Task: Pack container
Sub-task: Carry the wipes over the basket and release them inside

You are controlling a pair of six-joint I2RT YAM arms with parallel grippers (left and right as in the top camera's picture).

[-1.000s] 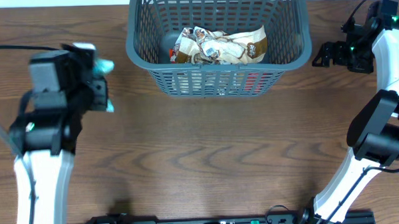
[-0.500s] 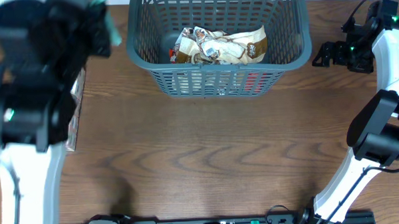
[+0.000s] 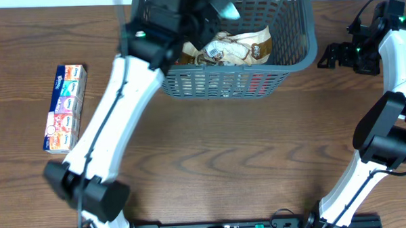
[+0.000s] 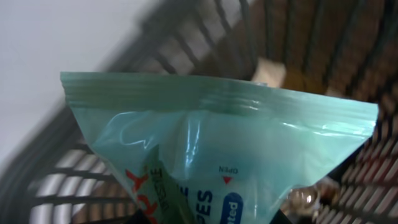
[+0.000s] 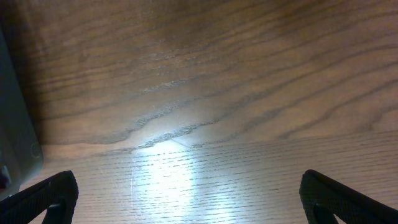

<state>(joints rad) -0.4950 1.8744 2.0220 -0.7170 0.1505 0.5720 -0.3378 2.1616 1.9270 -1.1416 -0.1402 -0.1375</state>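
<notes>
The left gripper moves down toward the crumpled snack packs inside the basket next and releases the pale teal wipes pack there, because it already hangs over the opening.
The container is a dark grey lattice basket at the back middle of the table, with crumpled snack packs inside. My left gripper hangs over the basket's left part, shut on a pale teal wipes pack that fills the left wrist view, with the basket's slotted wall behind it. My right gripper is open and empty just right of the basket, low over bare wood.
A strip of small colourful tissue packs lies on the table at the left. The basket's wall shows at the left edge of the right wrist view.
My left arm has swung from the table's left side to above the basket, carrying the teal pack. The strip of packs it covered now shows. The right arm has not moved.
</notes>
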